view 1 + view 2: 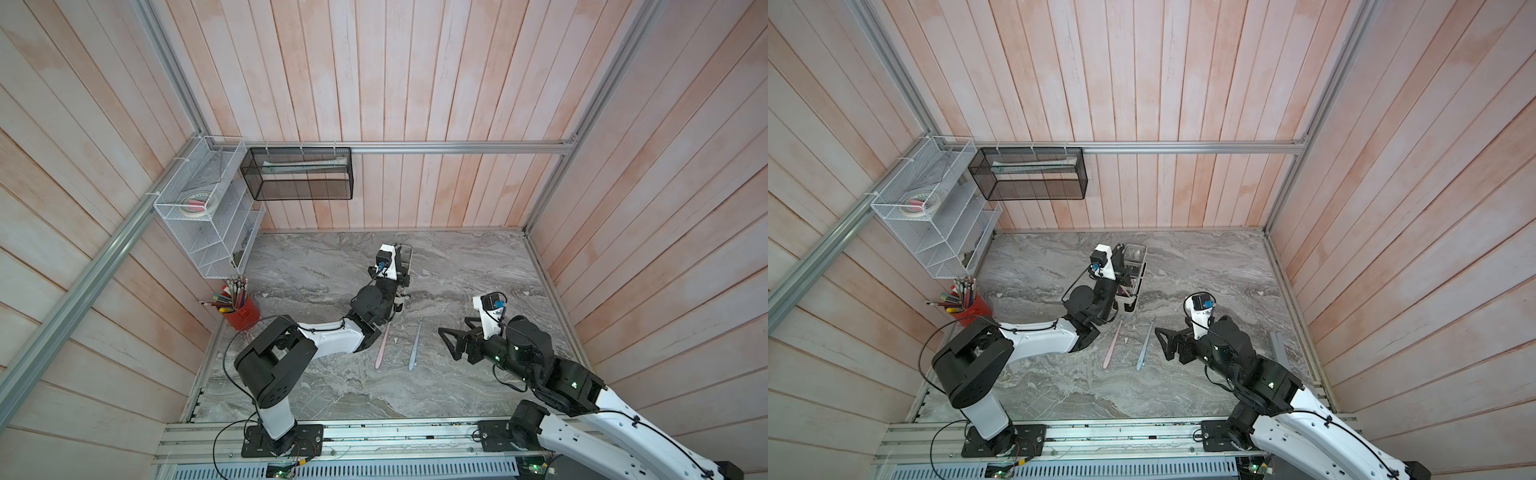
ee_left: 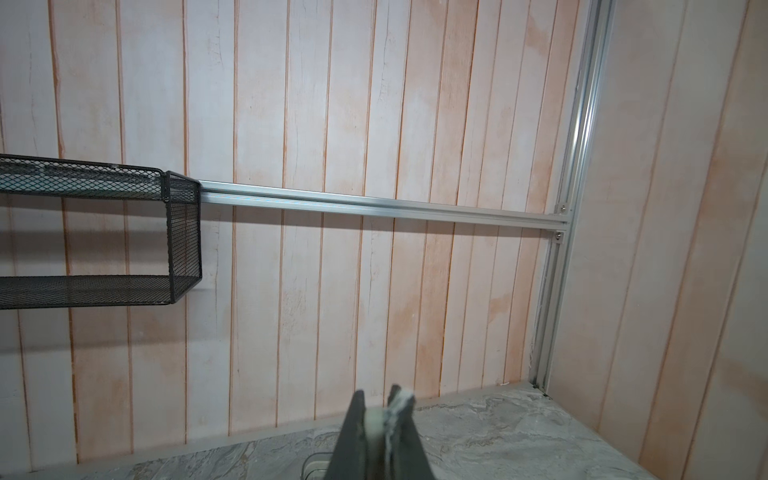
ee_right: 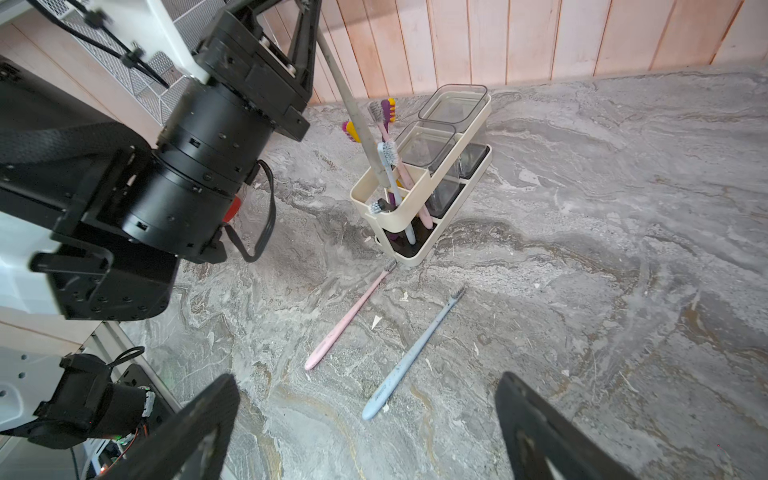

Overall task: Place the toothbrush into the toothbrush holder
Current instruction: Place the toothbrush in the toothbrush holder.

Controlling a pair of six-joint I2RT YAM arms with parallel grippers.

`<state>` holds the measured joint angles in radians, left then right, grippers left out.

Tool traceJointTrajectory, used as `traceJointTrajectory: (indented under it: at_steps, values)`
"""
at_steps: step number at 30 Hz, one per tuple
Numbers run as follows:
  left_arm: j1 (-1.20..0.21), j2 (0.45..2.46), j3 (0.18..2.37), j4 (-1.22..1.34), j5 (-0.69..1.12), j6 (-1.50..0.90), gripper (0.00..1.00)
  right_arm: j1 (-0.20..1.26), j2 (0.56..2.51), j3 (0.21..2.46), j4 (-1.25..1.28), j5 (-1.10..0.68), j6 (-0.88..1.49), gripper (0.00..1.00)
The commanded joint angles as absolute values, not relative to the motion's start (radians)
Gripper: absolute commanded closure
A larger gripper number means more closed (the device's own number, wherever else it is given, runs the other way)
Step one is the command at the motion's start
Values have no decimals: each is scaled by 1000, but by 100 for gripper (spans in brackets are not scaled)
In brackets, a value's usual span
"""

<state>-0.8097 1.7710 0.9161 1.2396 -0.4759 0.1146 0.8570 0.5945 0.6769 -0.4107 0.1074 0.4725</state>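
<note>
I should lower my left gripper toward the holder's near section (image 1: 1125, 292) next and release the grey-cream toothbrush there, since its lower end already reaches down among the standing brushes.
The cream toothbrush holder (image 3: 417, 198) stands upright at mid-table, largely hidden behind my left arm in both top views (image 1: 408, 254) (image 1: 1139, 266). My left gripper (image 2: 380, 400) (image 3: 309, 37) (image 1: 1120, 266) is above it, shut on a grey-cream toothbrush (image 3: 358, 113) (image 2: 375, 424) whose lower end reaches down into the holder's near compartment. Several other brushes stand in that compartment. A pink toothbrush (image 3: 350, 315) (image 1: 382, 345) and a blue toothbrush (image 3: 416, 348) (image 1: 414, 345) lie flat on the table in front of the holder. My right gripper (image 3: 368, 380) (image 1: 447, 343) (image 1: 1163, 343) hovers open just right of the blue one.
A red pen cup (image 1: 244, 312) stands at the table's left edge under a white wire-mesh rack (image 1: 199, 210). A black mesh shelf (image 1: 297, 174) (image 2: 183, 232) hangs on the back wall. Two clear cups (image 3: 453, 104) sit in the holder's far compartments. Plank walls close in three sides.
</note>
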Motion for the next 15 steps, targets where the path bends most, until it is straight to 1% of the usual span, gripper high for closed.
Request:
traceJointTrajectory:
  at_steps: [1,4,15]
  values:
    - [-812,1817,940,1363,-502,192,100,859,597,654,-370,93,456,2]
    - [-814,1850,943,1407,-515,210,100,858,602,648,-360,83,453,2]
    - [-808,1908,989,1426,-515,242,100,851,618,628,-319,48,452,2]
